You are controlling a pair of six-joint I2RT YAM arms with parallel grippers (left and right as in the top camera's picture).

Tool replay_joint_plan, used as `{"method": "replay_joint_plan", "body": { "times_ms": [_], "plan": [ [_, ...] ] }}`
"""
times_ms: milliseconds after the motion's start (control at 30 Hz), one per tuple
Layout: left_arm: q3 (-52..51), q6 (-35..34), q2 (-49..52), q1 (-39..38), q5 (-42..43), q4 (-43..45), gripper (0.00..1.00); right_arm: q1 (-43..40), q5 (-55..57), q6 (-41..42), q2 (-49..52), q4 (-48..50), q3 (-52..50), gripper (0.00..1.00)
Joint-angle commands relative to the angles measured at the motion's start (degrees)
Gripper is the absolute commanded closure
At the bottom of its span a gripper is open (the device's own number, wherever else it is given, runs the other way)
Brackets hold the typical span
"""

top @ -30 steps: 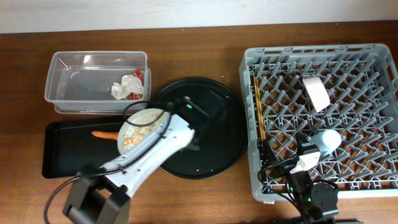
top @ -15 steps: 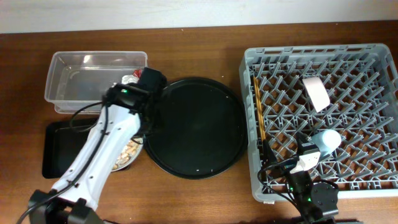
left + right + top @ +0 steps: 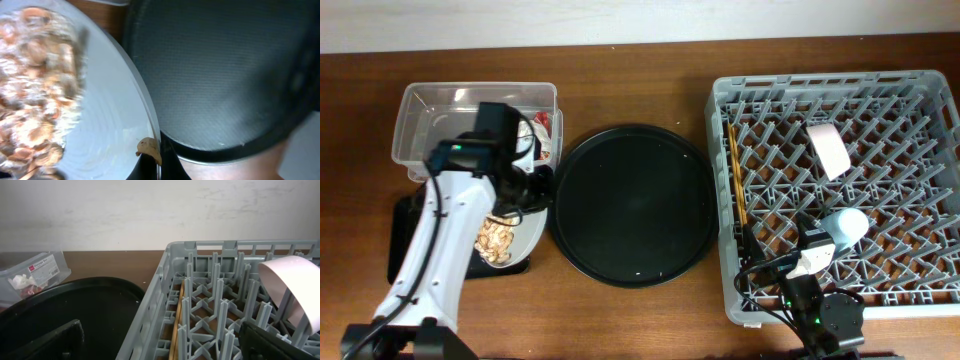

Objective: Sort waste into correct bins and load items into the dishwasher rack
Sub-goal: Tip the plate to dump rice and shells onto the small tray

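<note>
I need to tip the scraps off with my left gripper next, carry the plate [image 3: 523, 245] over the round tray and release it between the dishwasher rack's pegs beside the chopsticks, because that row is empty.
My left gripper [image 3: 159, 164] is shut on the rim of the pale round plate [image 3: 523, 245], also seen in the left wrist view [image 3: 110, 130]. It holds the plate tilted over the shallow black tray [image 3: 404, 240]. Beige food scraps [image 3: 495, 240] lie heaped on the plate's lower side [image 3: 35, 90]. The carrot is hidden. The clear tub [image 3: 450, 135] holds white tissue and the red wrapper [image 3: 544, 124]. In the grey rack [image 3: 920, 95] are the pink bowl [image 3: 828, 148], the light-blue cup [image 3: 846, 225] and the chopsticks [image 3: 735, 180]. My right gripper [image 3: 165, 347] is open and empty over the rack's front left corner.
A large round black tray [image 3: 632, 205] lies between the bins and the rack, touching the plate's right side. The right wrist view shows the rack wall [image 3: 165, 275], the chopsticks [image 3: 177, 315] and the bowl [image 3: 295, 280]. Bare wood runs along the table's back.
My left arm has swung left with the plate, from the round tray's edge to over the shallow black tray, and the plate is now tilted. The right arm has not moved.
</note>
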Motion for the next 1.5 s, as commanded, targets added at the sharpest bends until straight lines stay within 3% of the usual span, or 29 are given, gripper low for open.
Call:
{"method": "replay_joint_plan", "body": {
  "times_ms": [0, 167, 533, 867, 1200, 1367, 1467],
  "plan": [
    [-0.3, 6.6, -3.1, 5.8, 9.7, 0.1, 1.00, -0.4, -0.7, 0.4, -0.4, 0.1, -0.5, 0.02],
    [-1.5, 8.3, -6.0, 11.9, 11.3, 0.1, 1.00, -0.4, -0.7, 0.4, -0.4, 0.1, -0.5, 0.02],
    [-7.3, 22.9, -7.6, 26.8, 36.1, 0.1, 1.00, -0.4, -0.7, 0.4, -0.4, 0.1, -0.5, 0.02],
    [-10.1, 26.4, -15.1, 43.5, 44.3, -0.3, 1.00, -0.4, -0.7, 0.4, -0.4, 0.1, -0.5, 0.02],
    [-17.8, 35.3, -16.5, 51.1, 64.0, -0.7, 1.00, -0.4, -0.7, 0.4, -0.4, 0.1, -0.5, 0.02],
    [-19.1, 36.4, -16.5, 54.5, 64.3, -0.9, 1.00, -0.4, -0.7, 0.4, -0.4, 0.1, -0.5, 0.02],
    [-19.1, 40.2, -16.7, 56.3, 70.5, -1.3, 1.00, -0.4, -0.7, 0.4, -0.4, 0.1, -0.5, 0.02]
  ]
}}
